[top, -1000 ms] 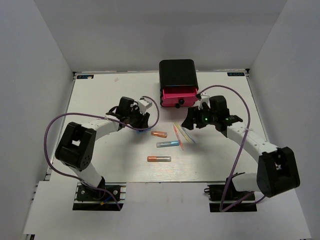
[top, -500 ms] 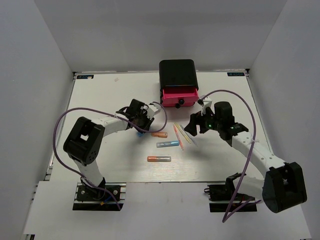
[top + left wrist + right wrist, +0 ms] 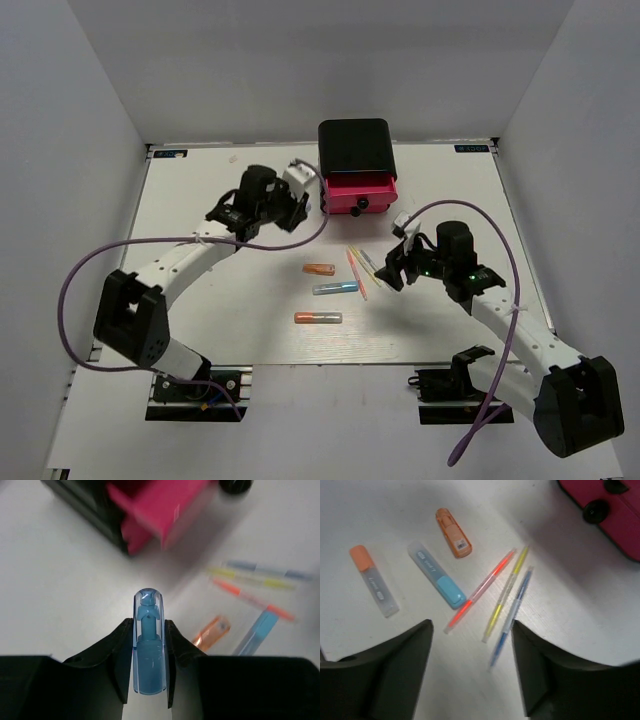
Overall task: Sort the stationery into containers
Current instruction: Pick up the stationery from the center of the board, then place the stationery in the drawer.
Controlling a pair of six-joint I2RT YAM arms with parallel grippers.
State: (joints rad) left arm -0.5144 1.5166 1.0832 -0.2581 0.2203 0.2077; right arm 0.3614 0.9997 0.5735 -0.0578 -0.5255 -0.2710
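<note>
Next I should carry the blue tube in my left gripper across to the right in the top view over the pink drawer (image 3: 358, 190) and release, since the pink drawer stands open.
My left gripper (image 3: 149, 626) is shut on a short blue tube (image 3: 149, 645), held off the table just left of the open pink drawer (image 3: 160, 505); in the top view this gripper (image 3: 293, 197) is beside the drawer (image 3: 358, 190) of the black box (image 3: 354, 146). My right gripper (image 3: 471, 630) stands open and empty above the pink stick (image 3: 482, 590), yellow stick (image 3: 506, 594) and pale-blue stick (image 3: 514, 609). A short orange tube (image 3: 453, 532), a blue-capped tube (image 3: 437, 572) and an orange-capped tube (image 3: 372, 580) lie on the table to their left.
Grey walls enclose the white table (image 3: 200, 300) on three sides. Purple cables (image 3: 90, 265) loop from both arms. A black knob (image 3: 592, 511) sits on the drawer front near my right gripper (image 3: 390, 268).
My left gripper closed on the blue tube, lifted it from the table and carried it up toward the pink drawer. My right gripper drew back over the sticks and closed a little.
</note>
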